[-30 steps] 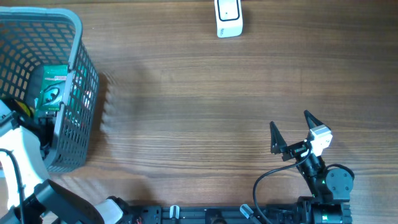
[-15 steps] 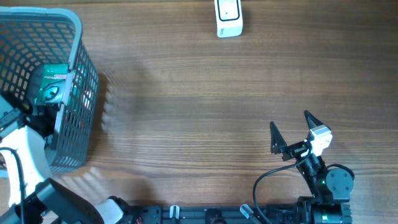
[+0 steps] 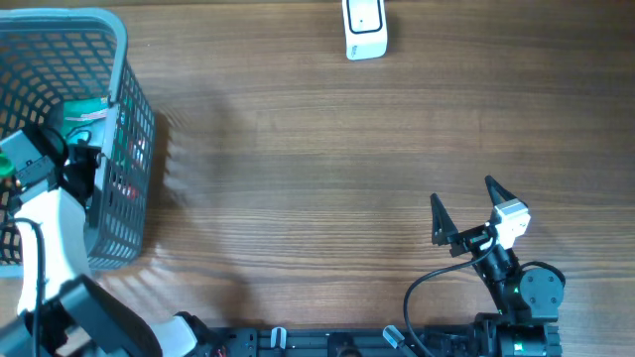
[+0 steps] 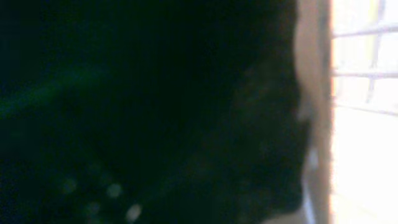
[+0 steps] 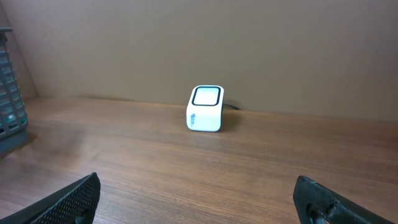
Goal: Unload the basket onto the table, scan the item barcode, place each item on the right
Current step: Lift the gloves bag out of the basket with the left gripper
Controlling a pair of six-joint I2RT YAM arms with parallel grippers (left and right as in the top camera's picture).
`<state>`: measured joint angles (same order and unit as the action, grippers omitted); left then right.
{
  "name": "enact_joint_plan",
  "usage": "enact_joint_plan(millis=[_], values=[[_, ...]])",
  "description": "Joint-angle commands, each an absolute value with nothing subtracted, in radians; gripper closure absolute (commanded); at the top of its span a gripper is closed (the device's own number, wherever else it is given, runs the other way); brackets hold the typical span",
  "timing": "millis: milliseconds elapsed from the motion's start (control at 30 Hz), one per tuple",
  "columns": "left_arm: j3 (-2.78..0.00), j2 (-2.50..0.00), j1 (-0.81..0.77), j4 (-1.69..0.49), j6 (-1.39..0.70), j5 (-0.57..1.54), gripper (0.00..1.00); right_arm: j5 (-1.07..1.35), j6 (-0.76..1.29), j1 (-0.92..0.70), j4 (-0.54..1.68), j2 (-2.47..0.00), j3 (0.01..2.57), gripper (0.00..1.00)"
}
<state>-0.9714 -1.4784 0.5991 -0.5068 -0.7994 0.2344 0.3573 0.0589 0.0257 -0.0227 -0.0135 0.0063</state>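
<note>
Next, my left gripper lifts the packet (image 3: pixel 87 117) over the side of the basket, lowers it and releases. Bare tabletop lies there, right of the gripper in the overhead view.
The item, a green packet (image 3: pixel 87 117), lies inside the grey mesh basket (image 3: pixel 131 99) at the table's left edge. My left gripper (image 3: pixel 79 164) reaches into the basket and is shut on the packet's near end. The left wrist view is almost filled by a dark, faintly green blur (image 4: pixel 155 112), with basket mesh (image 4: pixel 367 56) bright at the right. No barcode can be seen. The white scanner (image 3: pixel 365 28) stands at the far middle of the table and faces my right gripper (image 5: pixel 196 186). The right gripper (image 3: pixel 461 190) is open and empty near the front right.
The basket wall (image 5: pixel 9 106) shows at the left edge of the right wrist view. Bare wooden tabletop (image 3: pixel 317 169) stretches between the basket, the scanner (image 5: pixel 205 109) and the right arm. A plain brown wall stands behind the scanner.
My left gripper has pushed further into the basket and shut at the packet's near end. The basket has shifted slightly. The right arm has not moved.
</note>
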Motion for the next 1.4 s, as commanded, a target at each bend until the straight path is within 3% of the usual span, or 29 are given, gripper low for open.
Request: enact_joint_plan(millis=[0, 400, 700, 967, 1200, 1367], values=[[-1.015, -1.351, 0.614, -0.496, -0.797, 0.246, 0.96, 0.348, 0.052, 0.02, -0.028, -0.004, 0.005, 0.0], [-1.074, -0.981, 0.614, -0.501, -0.841, 0.247, 0.96, 0.348, 0.052, 0.02, -0.028, -0.004, 0.005, 0.0], [-1.074, -0.681, 0.612, -0.482, -0.871, 0.416, 0.96, 0.348, 0.052, 0.02, -0.028, -0.004, 0.005, 0.0], [-1.074, -0.644, 0.604, -0.574, -0.839, 0.786, 0.96, 0.348, 0.052, 0.02, -0.028, -0.004, 0.005, 0.0], [-1.073, -0.644, 0.453, -0.784, -0.635, 0.795, 0.96, 0.348, 0.053, 0.02, -0.028, -0.004, 0.005, 0.0], [-1.031, -0.644, 0.333, -0.875, -0.607, 0.746, 0.96, 0.348, 0.053, 0.02, -0.028, -0.004, 0.005, 0.0]])
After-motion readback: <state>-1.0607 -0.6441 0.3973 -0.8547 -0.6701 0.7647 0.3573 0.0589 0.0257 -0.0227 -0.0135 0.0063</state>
